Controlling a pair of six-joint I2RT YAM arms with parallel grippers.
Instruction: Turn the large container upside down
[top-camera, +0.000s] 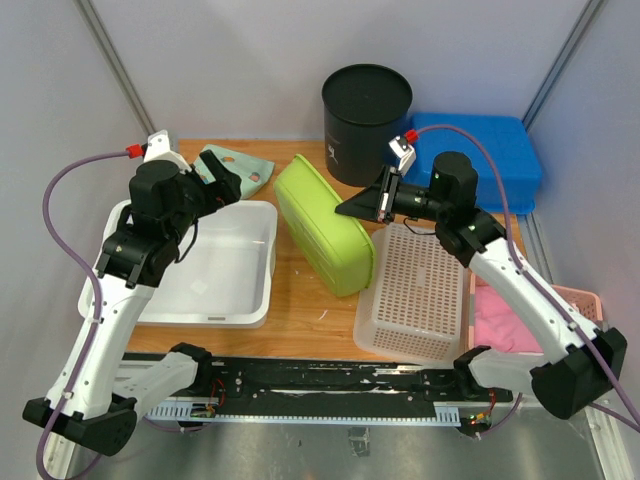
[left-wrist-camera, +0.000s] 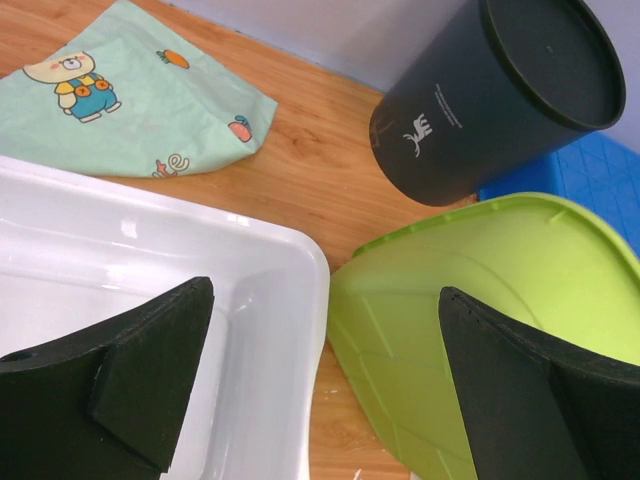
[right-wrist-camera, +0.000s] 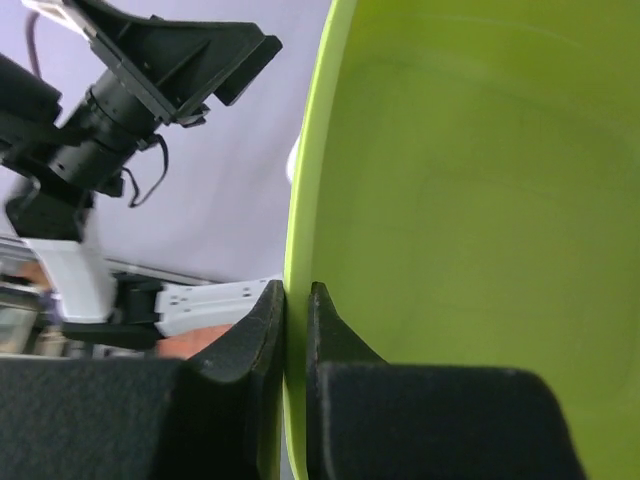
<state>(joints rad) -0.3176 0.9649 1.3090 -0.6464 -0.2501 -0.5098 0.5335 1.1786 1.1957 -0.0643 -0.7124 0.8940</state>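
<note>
The right gripper brings the container's pinched rim back and down to the bare wood (top-camera: 318, 322) beside the mesh basket next and releases it, since the container still stands tipped.
The large lime-green container (top-camera: 320, 225) stands tipped on its side in the middle of the table, with its bottom toward the left. It also shows in the left wrist view (left-wrist-camera: 470, 290). My right gripper (top-camera: 345, 210) is shut on its upper rim. In the right wrist view the two fingers (right-wrist-camera: 297, 295) pinch the thin green wall (right-wrist-camera: 470, 200) between them. My left gripper (top-camera: 232, 185) is open and empty. It hovers over the far right corner of a white bin (top-camera: 268, 250), just left of the green container, and shows wide open in its own view (left-wrist-camera: 325, 290).
A black cylindrical bin (top-camera: 365, 120) and a blue lid (top-camera: 490, 150) stand at the back. A white mesh basket (top-camera: 420, 290) sits right of the green container, with a pink tray (top-camera: 510, 320) beyond it. A printed cloth (top-camera: 240, 170) lies at the back left.
</note>
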